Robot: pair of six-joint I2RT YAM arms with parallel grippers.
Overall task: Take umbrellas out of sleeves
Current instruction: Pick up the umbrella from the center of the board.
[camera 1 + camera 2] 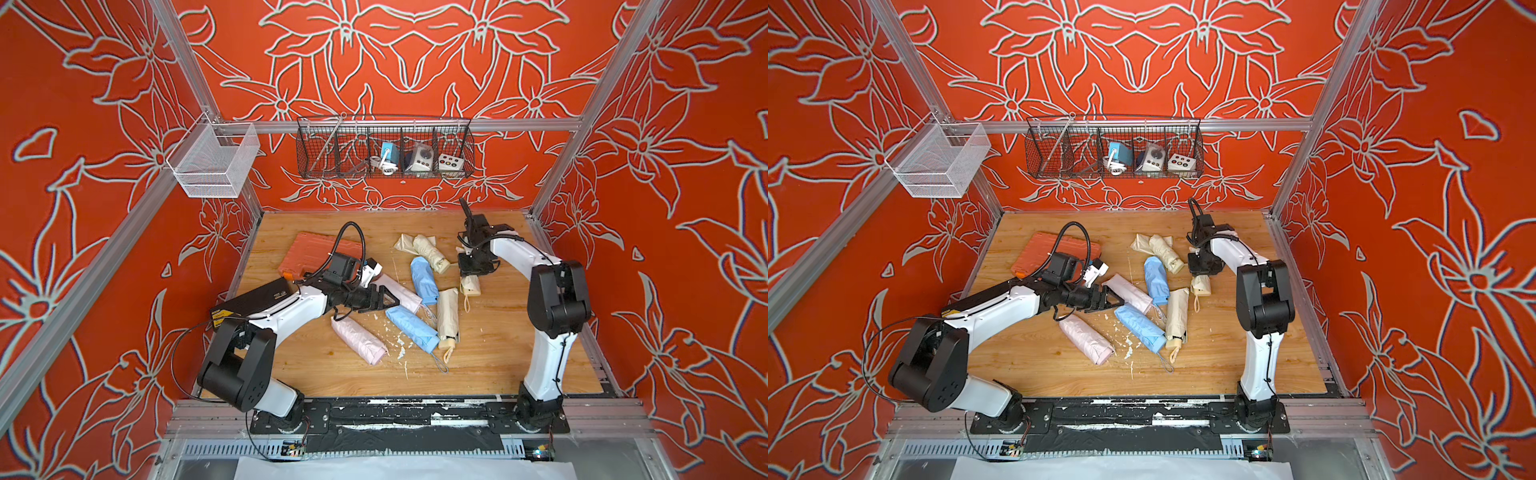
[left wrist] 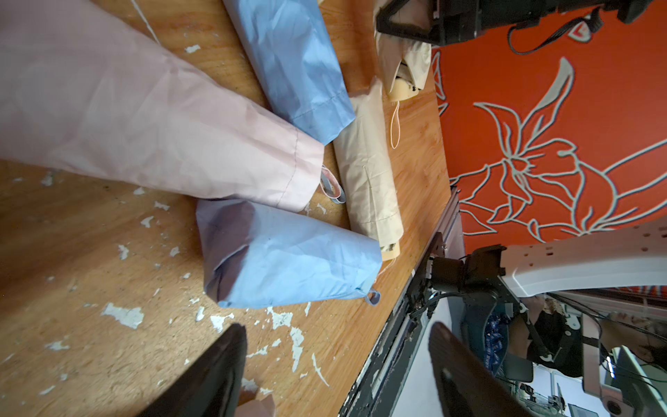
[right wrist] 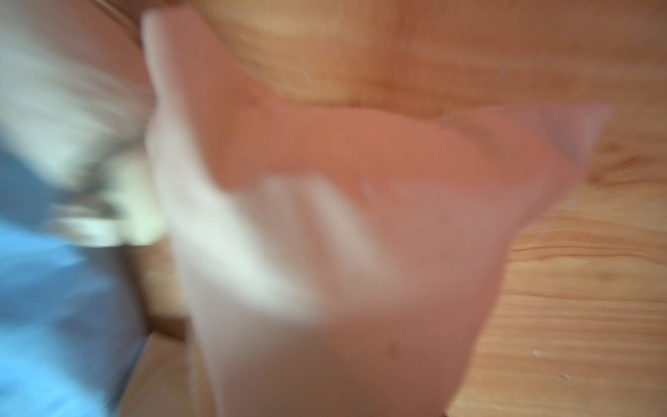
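The cream umbrella in my right gripper needs to move back and be let go on the open tabletop. That part of the tabletop is nearer my base than the gripper's fingers and is clear of umbrellas.
Several umbrellas in sleeves lie mid-table: two pink (image 1: 359, 340) (image 2: 162, 126), two blue (image 1: 424, 280) (image 2: 288, 260) and a cream one (image 1: 448, 318). A bare cream umbrella (image 1: 430, 251) lies at the back on a loose cream sleeve (image 1: 404, 243). My left gripper (image 1: 388, 299) (image 2: 335, 335) hovers open and empty over the pink and blue ones. My right gripper (image 1: 469, 276) points down onto another cream umbrella (image 1: 470, 286). In the right wrist view, blurred thin pale sleeve fabric (image 3: 343, 252) runs up to the jaws and hides them.
An orange plastic case (image 1: 320, 253) lies at the back left behind my left arm. White paint flakes (image 1: 401, 349) dot the wooden table (image 1: 498, 353). A black wire basket (image 1: 384, 147) and a white mesh basket (image 1: 214, 162) hang on the frame.
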